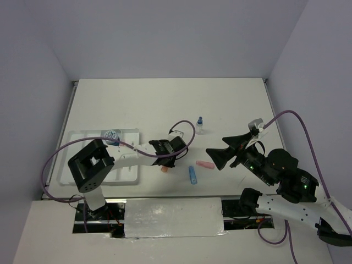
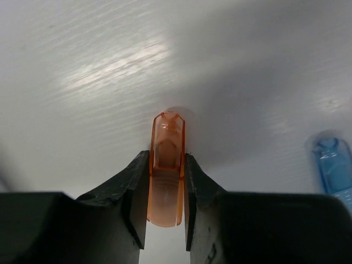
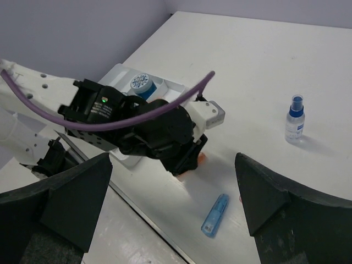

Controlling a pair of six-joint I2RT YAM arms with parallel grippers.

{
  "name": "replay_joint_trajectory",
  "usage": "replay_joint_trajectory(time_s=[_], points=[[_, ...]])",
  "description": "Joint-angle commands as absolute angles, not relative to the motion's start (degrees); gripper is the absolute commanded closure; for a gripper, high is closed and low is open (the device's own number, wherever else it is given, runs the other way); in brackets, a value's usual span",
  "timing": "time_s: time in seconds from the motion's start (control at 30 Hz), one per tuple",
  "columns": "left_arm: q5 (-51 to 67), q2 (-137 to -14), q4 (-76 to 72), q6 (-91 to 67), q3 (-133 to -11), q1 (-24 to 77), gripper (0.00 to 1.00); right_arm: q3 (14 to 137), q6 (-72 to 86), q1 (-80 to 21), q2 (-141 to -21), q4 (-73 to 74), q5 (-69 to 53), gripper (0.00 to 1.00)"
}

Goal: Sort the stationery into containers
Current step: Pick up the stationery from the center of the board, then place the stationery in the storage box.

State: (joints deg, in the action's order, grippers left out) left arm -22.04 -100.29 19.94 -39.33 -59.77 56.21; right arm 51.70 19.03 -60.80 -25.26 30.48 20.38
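I will next lift the orange marker in my left gripper, swing it left in the top view past the pot and over the tray's empty section, then lower it and let it go.
My left gripper [image 2: 165, 160] is shut on a short orange marker [image 2: 166, 165], low over the white table; in the top view the left gripper [image 1: 165, 164] is at the table's middle with the orange marker [image 1: 164, 169] at its tip. A short blue marker [image 1: 193, 175] and a short pink one lie just right of it. A tiny clear blue-capped bottle [image 1: 200, 125] stands further back. The white divided tray [image 1: 77, 159] at the left holds a blue-and-white pot [image 1: 111, 133]. My right gripper [image 1: 215, 156] is open and empty, right of the pink marker.
The right wrist view shows the left gripper [image 3: 190, 157], the blue marker [image 3: 215, 215], the bottle [image 3: 296, 119] and the pot [image 3: 142, 83] in the tray [image 3: 171, 84]. The table's front edge runs close below the markers. Purple cables loop over both arms.
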Motion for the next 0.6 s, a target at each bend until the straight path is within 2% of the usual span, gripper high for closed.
replay_joint_trajectory(time_s=[0.0,0.17,0.27,0.37,0.47,0.57], points=[[-28.12,-93.36,28.11,-39.64,-60.73,51.8,0.99,53.26,18.11,-60.47,-25.49,28.74,19.78,0.0],[-29.53,-77.72,34.79,-34.21,-61.35,35.71,1.0,53.17,17.32,-60.47,-24.52,29.09,19.16,0.0],[-31.63,-71.38,38.93,-30.94,-62.14,17.83,1.0,53.0,16.53,-60.47,-23.91,28.92,18.9,0.0],[-25.77,-70.66,40.87,-28.75,-62.32,3.4,1.0,52.47,15.91,-60.47,-23.29,28.04,18.37,0.0],[-18.83,-74.51,38.24,-26.9,-61.96,-4.71,1.0,52.21,15.64,-60.47,-23.2,27.25,17.49,0.0],[-13.98,-80.21,37.27,-26.1,-63.89,-7.29,1.0,52.12,15.21,-60.47,-23.64,26.98,16.53,0.0]])
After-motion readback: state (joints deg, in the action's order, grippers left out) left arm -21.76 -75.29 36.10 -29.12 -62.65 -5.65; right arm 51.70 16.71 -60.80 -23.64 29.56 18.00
